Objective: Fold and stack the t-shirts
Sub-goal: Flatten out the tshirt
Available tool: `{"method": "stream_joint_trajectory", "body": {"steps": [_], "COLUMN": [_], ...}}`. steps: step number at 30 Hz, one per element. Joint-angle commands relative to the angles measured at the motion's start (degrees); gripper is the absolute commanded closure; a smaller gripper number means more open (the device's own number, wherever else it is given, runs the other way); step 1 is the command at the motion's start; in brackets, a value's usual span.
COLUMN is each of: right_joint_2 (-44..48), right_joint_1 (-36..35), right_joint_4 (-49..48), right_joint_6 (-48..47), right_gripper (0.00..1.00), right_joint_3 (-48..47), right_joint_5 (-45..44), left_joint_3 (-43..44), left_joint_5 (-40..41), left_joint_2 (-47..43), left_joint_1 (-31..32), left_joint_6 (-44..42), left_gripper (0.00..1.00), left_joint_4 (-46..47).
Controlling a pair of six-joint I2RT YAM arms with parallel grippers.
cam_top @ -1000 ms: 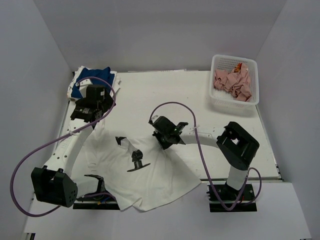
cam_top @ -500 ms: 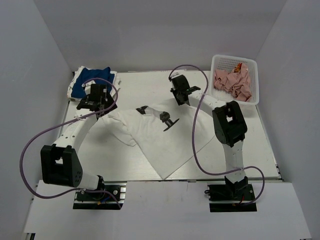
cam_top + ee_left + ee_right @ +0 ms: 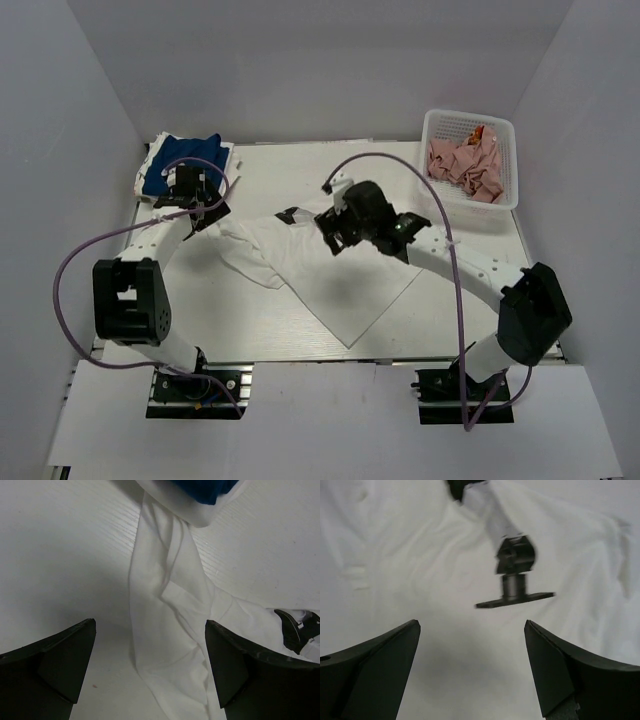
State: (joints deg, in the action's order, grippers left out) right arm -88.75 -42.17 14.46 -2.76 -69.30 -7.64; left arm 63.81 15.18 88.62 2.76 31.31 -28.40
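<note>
The white sleeve lies below my left gripper, and its piece of cloth is lined up between the open fingers. My left gripper should next move down onto the sleeve near the stack and close.
A large white t-shirt [image 3: 340, 285] lies crumpled across the middle of the table, one sleeve [image 3: 165, 610] reaching toward a stack of blue and white t-shirts [image 3: 185, 160] at the back left. My left gripper [image 3: 197, 200] hovers open over that sleeve, its jaws [image 3: 148, 626] wide with nothing between them. Over the shirt's upper part my right gripper [image 3: 338, 232] is also open and empty [image 3: 471, 625]. Part of the shirt's black printed design [image 3: 290, 215] shows beside it.
A white mesh basket [image 3: 512, 165] holding pink cloth [image 3: 465, 165] stands at the back right. White walls close in the table on the left, back and right. Purple cables loop from both arms.
The right gripper has opened and let go of the white t-shirt. The shirt went from the near edge to the middle of the table. The left gripper shifted slightly toward the back.
</note>
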Motion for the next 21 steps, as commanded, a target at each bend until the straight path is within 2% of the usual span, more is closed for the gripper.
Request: {"method": "stream_joint_trajectory", "body": {"steps": [1,2,14,16,17,18,20,21], "right_joint_2": [0.3,0.1,-1.7,-2.6,-3.3,-3.6,-5.2,-5.6], "right_joint_1": [-4.9,-9.6,-21.5,-22.4,-22.8,-23.1,-23.1,-23.0], "right_joint_4": [2.3,4.6,6.4,6.9,7.4,7.4,7.3,7.3], "right_joint_6": [5.7,7.6,13.2,13.7,14.0,14.4,15.3,15.5], "right_gripper": [0.1,0.1,0.1,0.1,0.1,0.11,0.15,0.2], "right_joint_3": [7.1,8.0,16.3,17.4,17.7,18.1,18.6,18.8], "right_joint_5": [3.2,1.5,-2.2,-2.7,-2.6,-3.9,-5.2,-6.6], "left_joint_3": [3.7,5.3,9.8,11.9,13.3,13.3,14.0,14.0], "left_joint_5": [-6.3,-8.1,-11.0,-10.4,-10.4,-10.4,-10.4,-10.4], "left_joint_2": [3.7,6.2,20.3,22.2,23.2,24.6,25.2,25.2], "left_joint_1": [-1.9,-2.5,-3.0,-3.0,-3.0,-3.0,-2.5,-2.5], "left_joint_6": [-0.4,-1.1,-0.9,-0.4,-0.4,-0.4,-0.4,-0.4], "left_gripper": [0.0,0.0,0.02,0.11,0.21,0.42,0.64,0.74], "left_joint_4": [4.4,6.0,8.5,7.1,6.5,5.8,5.1,4.4]}}
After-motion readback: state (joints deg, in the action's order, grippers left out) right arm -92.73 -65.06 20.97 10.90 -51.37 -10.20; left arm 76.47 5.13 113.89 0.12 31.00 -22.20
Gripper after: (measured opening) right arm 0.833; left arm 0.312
